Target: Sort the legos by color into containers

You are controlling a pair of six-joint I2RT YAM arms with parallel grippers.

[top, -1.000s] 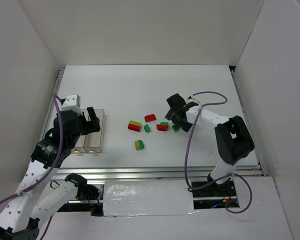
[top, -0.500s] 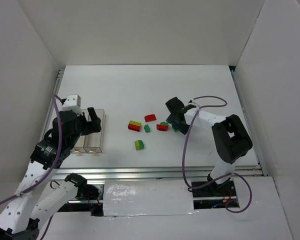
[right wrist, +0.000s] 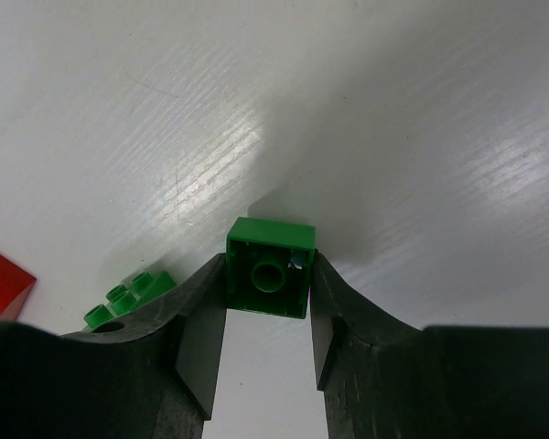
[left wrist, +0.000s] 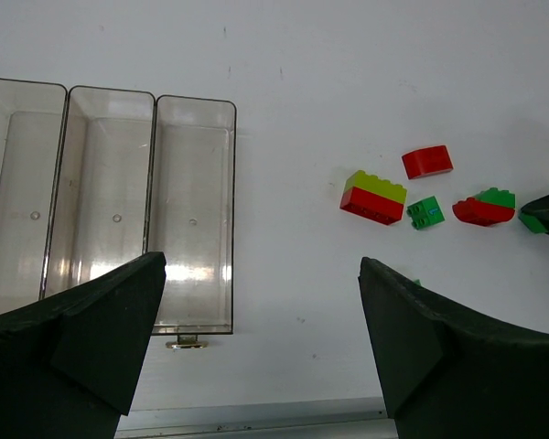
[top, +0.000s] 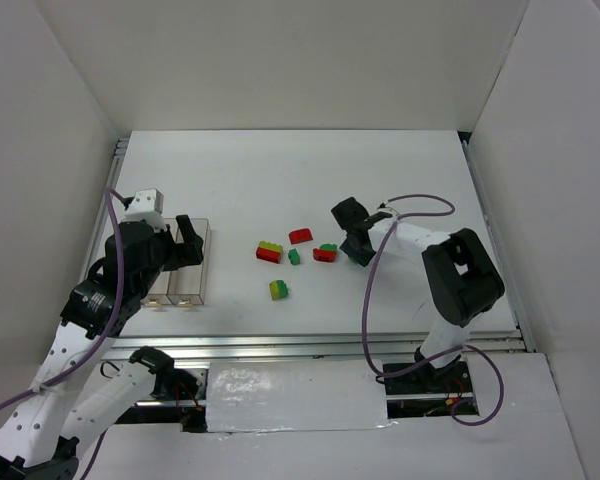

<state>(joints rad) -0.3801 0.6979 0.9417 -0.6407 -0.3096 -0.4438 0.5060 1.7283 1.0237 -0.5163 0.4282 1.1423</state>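
Observation:
My right gripper will next lift its small green lego, then release it over the container closest to the loose legos [top: 191,270], which is empty.
My right gripper [right wrist: 267,285] is shut on a small green lego [right wrist: 269,267], hollow underside facing the camera, just above the white table. In the top view this gripper [top: 356,250] sits right of the loose legos: a red and green one [top: 326,252], a red one [top: 301,236], a small green one [top: 294,257], a red and yellow-green stack [top: 269,251] and a green and yellow one [top: 278,290]. Three joined clear containers [left wrist: 194,210] lie at the left with nothing in them. My left gripper [left wrist: 261,274] hangs open above their near end.
White walls enclose the table on three sides. A metal rail [top: 320,345] runs along the near edge. The right arm's purple cable [top: 375,300] loops over the table beside its base.
The right gripper's jaws have dropped onto the green lego and shut on it. The left arm has stayed still.

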